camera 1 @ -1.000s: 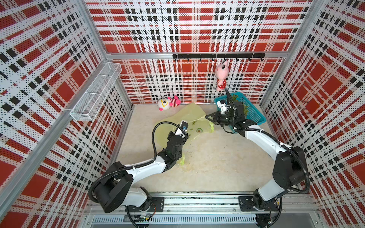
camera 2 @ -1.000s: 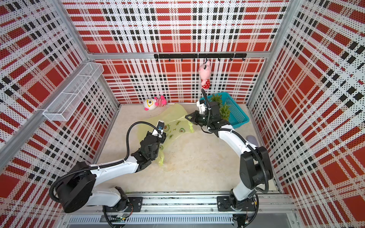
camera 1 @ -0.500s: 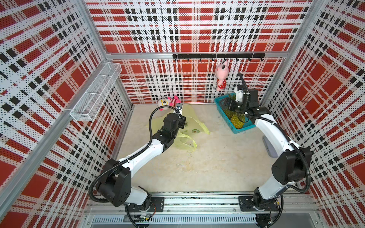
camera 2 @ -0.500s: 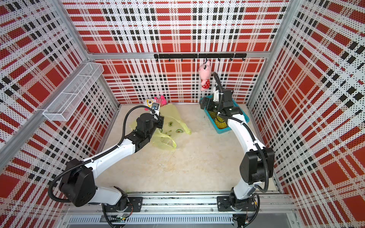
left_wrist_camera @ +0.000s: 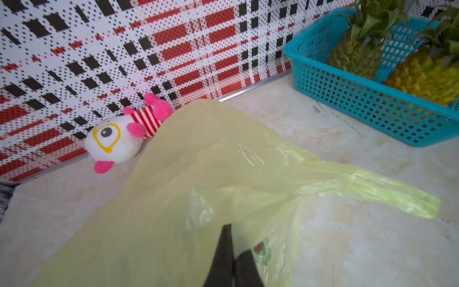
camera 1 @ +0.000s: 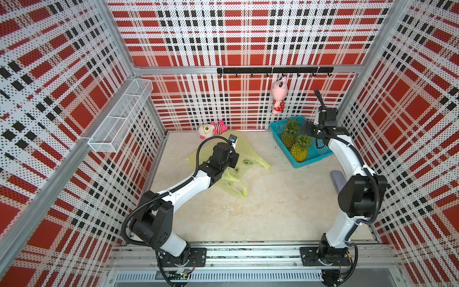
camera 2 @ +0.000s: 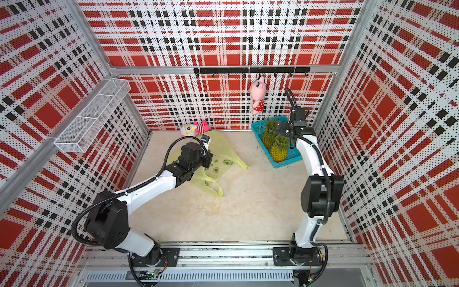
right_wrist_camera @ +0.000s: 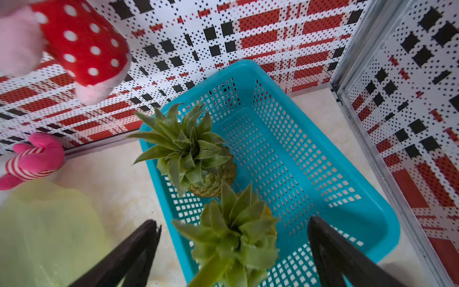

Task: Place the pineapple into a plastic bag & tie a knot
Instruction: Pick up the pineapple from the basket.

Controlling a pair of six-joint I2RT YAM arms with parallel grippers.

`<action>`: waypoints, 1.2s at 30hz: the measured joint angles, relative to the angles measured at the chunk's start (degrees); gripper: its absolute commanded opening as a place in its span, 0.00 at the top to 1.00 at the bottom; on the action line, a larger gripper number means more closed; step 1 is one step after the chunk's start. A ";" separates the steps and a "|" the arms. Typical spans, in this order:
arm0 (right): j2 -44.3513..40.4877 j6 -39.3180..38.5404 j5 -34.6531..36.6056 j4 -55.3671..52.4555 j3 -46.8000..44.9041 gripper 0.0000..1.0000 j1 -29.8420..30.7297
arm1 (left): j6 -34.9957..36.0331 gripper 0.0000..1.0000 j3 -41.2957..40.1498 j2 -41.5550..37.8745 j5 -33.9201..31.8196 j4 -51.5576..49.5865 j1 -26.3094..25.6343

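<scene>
The nearer pineapple's top (camera 1: 303,139) (right_wrist_camera: 233,231) is already between my right gripper's open fingers. My right gripper should next move in over that top and close its fingers onto the pineapple's leaves.
The yellow-green plastic bag (camera 1: 248,151) (camera 2: 223,149) lies crumpled on the table, its handles loose; no knot is in view. My left gripper (left_wrist_camera: 234,244) (camera 1: 234,159) is shut on a fold of the bag (left_wrist_camera: 198,161). Two pineapples (camera 1: 288,138) (camera 1: 299,152) stand upright in the teal basket (camera 1: 313,159) at the back right. My right gripper (right_wrist_camera: 233,222) (camera 1: 306,129) hangs open above the basket. Its fingers stand on either side of the nearer pineapple's crown (right_wrist_camera: 233,231) without touching it. The other pineapple (right_wrist_camera: 188,151) stands just beyond.
A white and pink plush toy (camera 1: 211,129) lies against the back wall beside the bag. A pink plush (camera 1: 278,98) hangs from the hook rail above the basket. A wire shelf (camera 1: 121,116) is on the left wall. A grey object (camera 1: 337,179) lies behind the right arm.
My right gripper let go at the bag, swung back over the basket and opened. My left gripper dragged the bag toward the back wall, still shut on it.
</scene>
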 measured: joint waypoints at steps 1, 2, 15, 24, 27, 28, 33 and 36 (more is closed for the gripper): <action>1.68 -0.37 0.22 -0.55 0.96 0.12 0.00 | -0.02 1.00 0.00 0.28 0.15 -0.37 0.00; 2.95 -0.72 0.31 -0.96 1.49 0.14 0.00 | -0.02 1.00 0.00 0.46 0.33 -0.74 -0.02; 2.78 -1.46 -2.29 -0.09 -2.73 0.94 0.02 | -0.37 1.00 0.00 1.33 1.57 -1.92 -0.17; -1.16 -2.19 -1.53 -2.99 -2.69 1.00 0.15 | -2.05 1.00 1.05 1.33 2.01 -1.92 -0.17; -6.86 -1.62 -1.75 -2.91 -3.85 1.00 0.15 | -2.73 1.00 1.42 1.33 2.38 -2.03 -0.17; -9.64 -1.29 -2.01 -2.56 -4.81 1.00 0.15 | -3.08 1.00 1.60 1.33 2.54 -1.99 -0.17; -25.24 0.22 -6.51 1.09 -13.33 1.00 0.44 | -4.70 1.00 1.84 1.33 3.45 -2.01 -0.17; -33.44 0.50 -8.55 3.15 -19.32 1.00 2.99 | -5.73 1.00 2.45 1.36 4.26 -2.25 -0.17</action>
